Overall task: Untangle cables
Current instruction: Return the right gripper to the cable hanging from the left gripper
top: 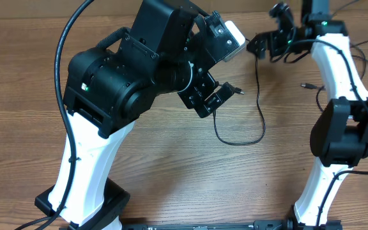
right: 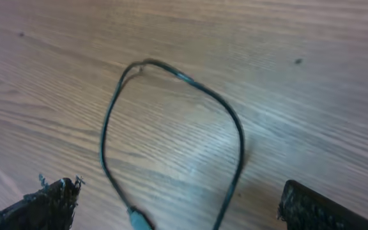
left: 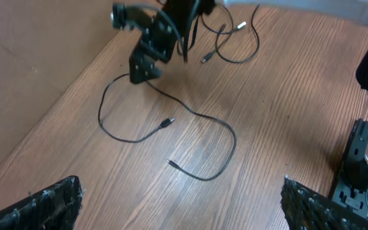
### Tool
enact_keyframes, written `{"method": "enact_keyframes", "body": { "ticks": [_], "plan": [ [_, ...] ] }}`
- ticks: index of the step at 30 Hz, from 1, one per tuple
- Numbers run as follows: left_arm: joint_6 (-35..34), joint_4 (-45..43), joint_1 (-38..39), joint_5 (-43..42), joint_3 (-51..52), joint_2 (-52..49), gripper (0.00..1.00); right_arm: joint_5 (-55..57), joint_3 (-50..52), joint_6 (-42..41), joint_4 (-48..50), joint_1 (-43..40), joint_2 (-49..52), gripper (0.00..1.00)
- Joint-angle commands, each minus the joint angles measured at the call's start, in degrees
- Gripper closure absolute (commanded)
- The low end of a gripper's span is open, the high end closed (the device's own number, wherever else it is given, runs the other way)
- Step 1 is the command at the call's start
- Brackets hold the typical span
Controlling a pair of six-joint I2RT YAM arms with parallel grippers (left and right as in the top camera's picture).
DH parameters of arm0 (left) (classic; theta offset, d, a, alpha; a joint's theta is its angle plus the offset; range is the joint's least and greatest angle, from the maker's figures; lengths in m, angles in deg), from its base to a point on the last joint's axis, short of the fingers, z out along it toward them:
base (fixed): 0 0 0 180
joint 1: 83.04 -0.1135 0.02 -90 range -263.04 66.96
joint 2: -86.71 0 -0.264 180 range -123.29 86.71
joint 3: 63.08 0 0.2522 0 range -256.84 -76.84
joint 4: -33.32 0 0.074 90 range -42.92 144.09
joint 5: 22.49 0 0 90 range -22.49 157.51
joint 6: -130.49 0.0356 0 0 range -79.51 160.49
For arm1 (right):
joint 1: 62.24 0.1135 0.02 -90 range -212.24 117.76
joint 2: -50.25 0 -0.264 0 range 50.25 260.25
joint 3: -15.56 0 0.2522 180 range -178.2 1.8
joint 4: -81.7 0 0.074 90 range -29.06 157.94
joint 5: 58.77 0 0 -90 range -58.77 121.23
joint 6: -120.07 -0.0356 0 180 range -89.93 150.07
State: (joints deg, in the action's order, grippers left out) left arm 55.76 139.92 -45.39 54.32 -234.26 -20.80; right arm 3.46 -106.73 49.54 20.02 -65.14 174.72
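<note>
The right gripper moves down and left in the overhead view onto the part of the cable's loop opposite the plug (top: 257, 61) (right: 231, 191) next. That part still lies on the table, well below the open fingers.
One thin black cable (top: 261, 105) runs from under my right gripper (top: 268, 45) down the table and curls back toward my left gripper (top: 213, 96); a plug end (top: 237, 89) lies beside that gripper. In the left wrist view the cable (left: 217, 124) snakes over the wood, and the left gripper (left: 181, 185) hovers open above bare wood. More cables (left: 235, 48) lie tangled at the far end. The right gripper (right: 177, 191) is open above a cable loop (right: 171, 70), whose plug (right: 139, 220) lies between the fingers, untouched.
A loose plug (top: 306, 84) and further thin cords (top: 363, 64) lie near the right arm (top: 344, 121). The left arm's big black body (top: 126, 70) hides much of the middle of the wooden table (top: 190, 179). A brown wall (left: 24, 57) borders the table.
</note>
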Motion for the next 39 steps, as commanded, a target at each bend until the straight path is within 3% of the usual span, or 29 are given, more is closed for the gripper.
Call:
{"method": "enact_keyframes", "body": {
  "ticks": [1, 11, 15, 19, 28, 29, 31, 32, 35, 39],
  "plan": [
    [0.61, -0.04, 0.24, 0.28, -0.22, -0.61, 0.0, 0.76, 4.37, 0.28, 4.42, 0.61, -0.79, 0.0],
    [0.61, -0.07, 0.24, 0.28, -0.22, -0.61, 0.0, 1.27, 15.45, -4.72, 23.37, 1.57, -0.66, 0.0],
    [0.61, -0.07, 0.24, 0.28, -0.22, -0.61, 0.01, 1.29, 16.31, -4.7, 25.86, 1.62, 0.48, 0.01],
    [0.61, -0.07, 0.24, 0.28, -0.22, -0.61, 0.0, 1.18, 16.31, -4.72, 27.91, 1.75, 2.86, 0.14],
    [0.61, -0.07, 0.24, 0.28, -0.22, -0.61, 0.0, 1.36, 16.33, -6.21, 30.75, 2.51, 7.37, 0.17],
    [0.61, -0.07, 0.24, 0.28, -0.22, -0.61, 0.0, 1.36, 16.33, -6.21, 30.86, 2.51, 7.41, 0.21],
    [0.61, -0.07, 0.24, 0.28, -0.22, -0.61, 0.0, 1.38, 16.31, -6.21, 31.82, 2.51, 7.41, 0.44],
    [0.61, -0.04, 0.24, 0.28, -0.22, -0.61, 0.0, 1.36, 16.24, -6.38, 32.5, 2.51, 7.41, 0.68],
    [0.61, -0.07, 0.24, 0.28, -0.22, -0.61, 0.0, 0.61, 15.87, -9.4, 33.24, 2.38, 7.1, 0.96],
    [0.61, -0.07, 0.24, 0.31, -0.22, -0.61, 0.01, 0.52, 15.12, -11.04, 32.15, 1.88, 5.35, 0.96]
  ]
}}
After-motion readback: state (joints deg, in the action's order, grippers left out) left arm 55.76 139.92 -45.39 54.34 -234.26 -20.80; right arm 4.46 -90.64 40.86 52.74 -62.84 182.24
